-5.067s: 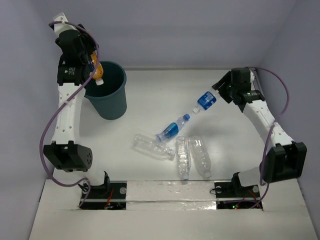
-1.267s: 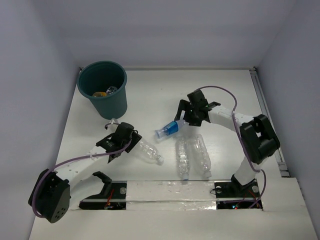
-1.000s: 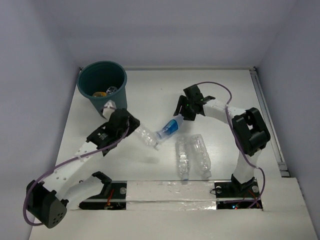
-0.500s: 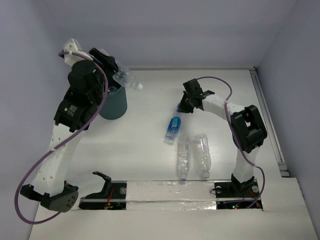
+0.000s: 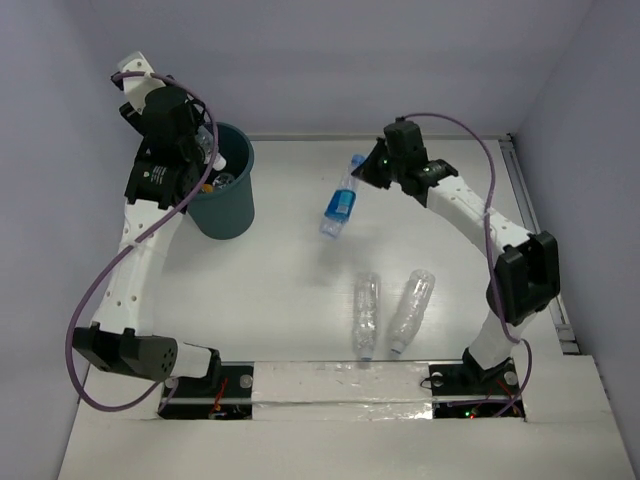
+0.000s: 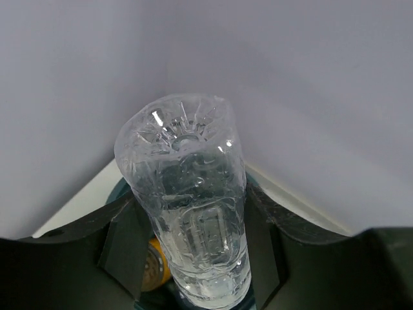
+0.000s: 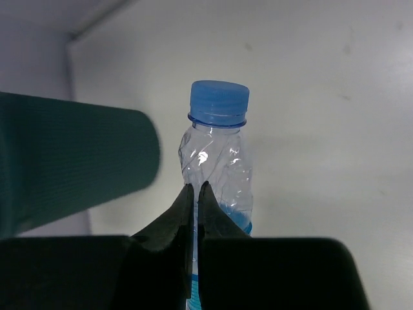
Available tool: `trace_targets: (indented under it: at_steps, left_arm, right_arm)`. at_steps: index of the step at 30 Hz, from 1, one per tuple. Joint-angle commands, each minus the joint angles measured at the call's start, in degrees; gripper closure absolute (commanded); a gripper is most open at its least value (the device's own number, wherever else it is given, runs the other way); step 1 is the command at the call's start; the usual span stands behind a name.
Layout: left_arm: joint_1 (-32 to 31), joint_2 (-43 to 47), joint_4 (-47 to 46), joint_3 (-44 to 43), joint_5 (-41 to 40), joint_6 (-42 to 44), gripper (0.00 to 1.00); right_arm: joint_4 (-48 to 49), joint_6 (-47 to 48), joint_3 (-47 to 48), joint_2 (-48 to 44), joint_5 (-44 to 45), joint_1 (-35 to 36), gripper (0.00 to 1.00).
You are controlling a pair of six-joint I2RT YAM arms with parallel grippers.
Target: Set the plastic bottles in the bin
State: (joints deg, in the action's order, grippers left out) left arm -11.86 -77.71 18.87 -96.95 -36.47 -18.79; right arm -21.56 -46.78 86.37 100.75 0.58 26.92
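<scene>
The right gripper lifts the bottle above the rim of the bin next, carries it over and releases it, since the bin's opening (image 5: 233,156) lies to the left in the top view.
My left gripper (image 5: 205,150) is raised over the dark teal bin (image 5: 228,195) and shut on a plain clear bottle (image 6: 190,213), base toward the camera, its white cap (image 5: 218,160) tilted down over the rim. An orange-labelled bottle (image 6: 153,271) lies inside the bin. My right gripper (image 5: 373,172) hangs above mid-table with its jaws pinched on the crumpled wall of a blue-labelled bottle (image 5: 340,200), blue cap (image 7: 219,102) pointing away from the camera. In the right wrist view the right gripper (image 7: 195,188) nips that bottle (image 7: 216,165) near its shoulder. Two plain clear bottles (image 5: 366,315) (image 5: 412,308) lie near the front.
The bin stands at the back left, close to the left wall. White walls enclose the table on three sides. A foil strip (image 5: 340,378) runs between the arm bases along the near edge. The bin shows as a blurred teal mass (image 7: 71,161) left of the right fingers.
The left arm has swung its clear bottle over the bin, cap down. The right gripper has lifted the blue-labelled bottle off the table and backward. The right-hand clear bottle on the table has turned.
</scene>
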Motion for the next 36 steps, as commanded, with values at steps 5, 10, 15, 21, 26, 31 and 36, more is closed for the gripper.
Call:
trace_targets:
  at_steps: [5,10,15,21,26,31,36]
  left_arm:
    - [1.57,-0.86,-7.19,4.4,-0.38,5.52,0.09]
    - [2.89,-0.6,-2.19,-0.33,7.81,2.53,0.01]
    - [2.89,3.44,-0.95,-0.88,12.55,0.42,0.02]
    - [2.89,8.28,0.11,-0.08,16.51,-3.97,0.06]
    - [2.89,10.3,1.43,0.7,22.22,-7.58,0.13]
    - [2.89,12.32,2.4,2.81,22.93,-7.85,0.14]
    - [1.75,12.67,2.48,4.22,22.93,-7.76,0.15]
  right_arm:
    - [7.93,-4.89,15.65,-4.34,-1.99,0.32,1.0]
    - [6.97,-5.34,29.89,3.46,0.9,5.32,1.0]
    - [3.55,-4.19,52.55,14.89,5.22,9.99,1.0]
    - [8.71,-2.53,63.75,25.54,9.43,15.52,1.0]
    - [14.7,5.54,66.64,31.34,16.8,20.71,1.0]
    - [17.52,16.17,66.92,36.44,23.23,24.67,1.0]
    - [17.95,25.14,64.64,37.77,29.2,26.78,1.0]
